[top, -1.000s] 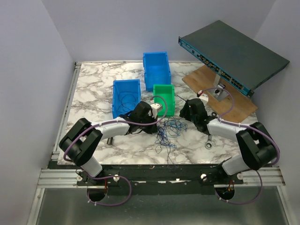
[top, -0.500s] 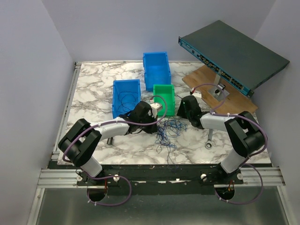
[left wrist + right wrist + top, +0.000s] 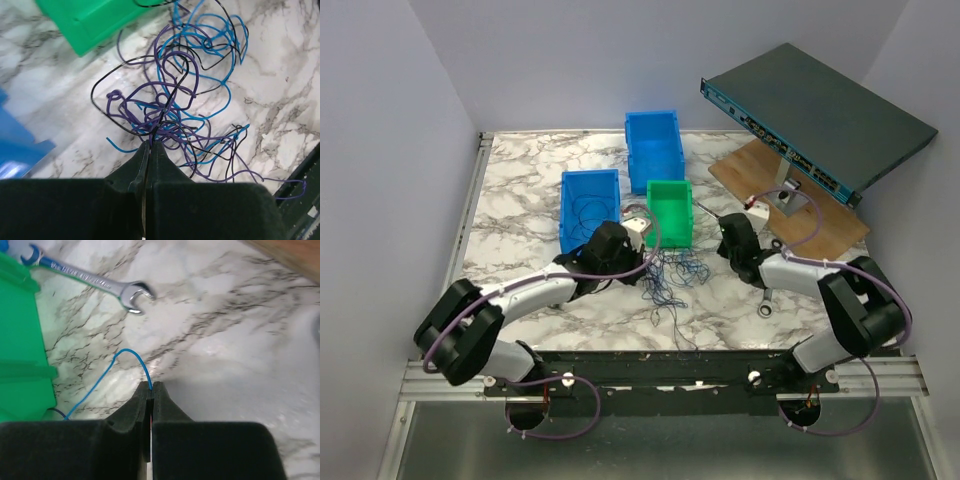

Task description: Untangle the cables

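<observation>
Next, my right gripper will pull the cable to the right in the top view, toward the wrench's far end beside its arm, then release it, since the cable bows slackly.
The cables (image 3: 670, 276) are a loose tangle of thin blue, purple and black wires on the marble table (image 3: 520, 190), in front of the green bin (image 3: 670, 212). In the left wrist view the tangle (image 3: 176, 102) spreads just ahead of my left gripper (image 3: 151, 143), which is shut on purple and black strands at its near edge. From above, my left gripper (image 3: 640, 262) is at the tangle's left side. My right gripper (image 3: 151, 385) is shut on the end of a single blue cable (image 3: 126, 352) that runs off left toward the green bin (image 3: 20, 345). From above, my right gripper (image 3: 722, 243) stands right of the tangle.
One blue bin stands behind the green one and another to its left. A silver wrench (image 3: 87, 277) lies beyond my right gripper, and another wrench (image 3: 765, 300) lies beside the right arm. A network switch (image 3: 820, 115) leans over a wooden board (image 3: 760, 185) at the back right.
My right gripper went from open to shut on the blue cable's end and pulled back right. The left arm drew back, with its gripper and the tangle shifting slightly left.
</observation>
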Tool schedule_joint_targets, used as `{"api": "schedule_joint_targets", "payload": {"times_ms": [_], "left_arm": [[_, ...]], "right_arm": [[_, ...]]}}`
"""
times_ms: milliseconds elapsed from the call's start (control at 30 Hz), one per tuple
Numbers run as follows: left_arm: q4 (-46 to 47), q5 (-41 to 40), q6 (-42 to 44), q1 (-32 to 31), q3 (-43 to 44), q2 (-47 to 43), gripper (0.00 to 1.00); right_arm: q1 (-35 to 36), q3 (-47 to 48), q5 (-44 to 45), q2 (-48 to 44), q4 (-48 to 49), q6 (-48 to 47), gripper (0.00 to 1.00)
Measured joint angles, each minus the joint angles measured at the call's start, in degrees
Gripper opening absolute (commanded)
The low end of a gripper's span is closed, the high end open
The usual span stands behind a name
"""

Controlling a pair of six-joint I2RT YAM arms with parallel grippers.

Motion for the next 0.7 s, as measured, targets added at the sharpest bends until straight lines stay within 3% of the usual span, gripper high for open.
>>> {"api": "schedule_joint_targets", "payload": {"times_ms": [333, 700], "left_arm": [[5.4, -17.0, -4.3, 0.9, -14.4, -22.1, 0.0], [5.6, -29.1, -13.2, 12.2, -25.1, -43.2, 0.0]], "right_arm": [[0.0, -3.2, 20.5, -19.7, -12.9, 9.7, 0.01], [-0.1, -3.0, 32.3, -36.7, -26.6, 14.5, 0.01]]}}
